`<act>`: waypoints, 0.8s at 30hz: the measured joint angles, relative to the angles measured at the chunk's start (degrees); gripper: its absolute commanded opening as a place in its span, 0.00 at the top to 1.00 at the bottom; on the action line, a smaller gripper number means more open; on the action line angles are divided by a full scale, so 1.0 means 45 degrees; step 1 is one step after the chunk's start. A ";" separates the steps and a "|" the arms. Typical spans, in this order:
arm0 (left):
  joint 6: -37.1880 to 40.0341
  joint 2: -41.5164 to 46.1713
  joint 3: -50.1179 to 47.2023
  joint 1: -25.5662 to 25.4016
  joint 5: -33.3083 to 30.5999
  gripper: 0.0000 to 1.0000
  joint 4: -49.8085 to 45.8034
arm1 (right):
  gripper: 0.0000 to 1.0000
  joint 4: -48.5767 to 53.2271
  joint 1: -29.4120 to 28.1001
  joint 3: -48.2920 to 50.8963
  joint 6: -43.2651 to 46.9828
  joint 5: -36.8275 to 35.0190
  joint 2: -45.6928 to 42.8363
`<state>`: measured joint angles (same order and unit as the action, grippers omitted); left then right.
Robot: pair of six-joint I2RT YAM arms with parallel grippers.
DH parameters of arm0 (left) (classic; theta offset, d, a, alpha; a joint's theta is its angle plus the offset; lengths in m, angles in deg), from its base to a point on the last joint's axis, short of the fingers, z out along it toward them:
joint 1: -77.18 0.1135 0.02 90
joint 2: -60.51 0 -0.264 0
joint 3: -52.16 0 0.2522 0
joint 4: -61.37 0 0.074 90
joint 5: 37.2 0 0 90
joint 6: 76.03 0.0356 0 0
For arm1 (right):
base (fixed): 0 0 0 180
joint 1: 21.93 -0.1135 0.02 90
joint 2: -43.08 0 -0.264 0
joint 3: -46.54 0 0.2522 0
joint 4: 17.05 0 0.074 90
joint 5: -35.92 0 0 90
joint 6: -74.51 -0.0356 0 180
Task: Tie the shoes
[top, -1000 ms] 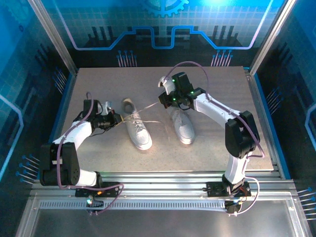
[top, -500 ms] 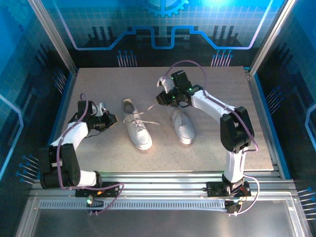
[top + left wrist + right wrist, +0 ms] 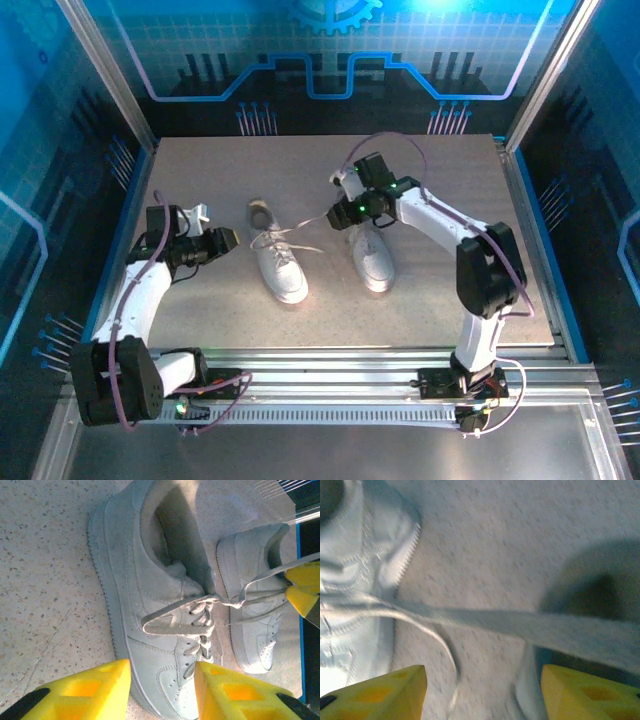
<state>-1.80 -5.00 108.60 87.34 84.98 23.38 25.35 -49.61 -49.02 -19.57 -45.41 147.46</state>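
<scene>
The end of white lace lies free between the shoes, below and back from my fingers, so my right gripper needs to move back and down to it next.
Two white shoes lie side by side mid-table, the left shoe point(image 3: 277, 260) and the right shoe point(image 3: 371, 256). My left gripper point(image 3: 222, 241) hovers just left of the left shoe point(image 3: 150, 605), open; its yellow fingers point(image 3: 85, 690) frame the shoe's toe end with nothing between them. A knot of crossed laces point(image 3: 215, 600) sits over the tongue, with a flat loop point(image 3: 170, 625) below it. One lace point(image 3: 305, 220) runs up-right to my right gripper point(image 3: 346, 212), which is open. That lace point(image 3: 520, 625) crosses ahead of its fingertips point(image 3: 585, 695), and a thinner lace curls down to the table.
The right shoe point(image 3: 255, 625) lies beyond the left one, with my right gripper's yellow fingers point(image 3: 302, 587) beside its opening. Grey speckled tabletop point(image 3: 250, 170) extends behind the shoes. A metal rail point(image 3: 380, 355) borders the near edge; blue walls enclose the sides.
Both grippers have opened from shut and let the laces go. My left gripper drew back left from the shoe; the taut lace has gone slack. The right gripper shifted slightly right.
</scene>
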 measured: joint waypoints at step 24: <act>0.0967 0.0685 0.0000 -0.1146 0.0010 0.53 -0.0991 | 0.41 0.3725 0.0661 0.0520 -0.0476 -0.1545 -0.3483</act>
<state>2.55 -1.92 108.60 82.18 85.02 18.92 42.12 -46.64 -46.68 -21.71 -52.36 131.78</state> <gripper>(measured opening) 0.467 0.591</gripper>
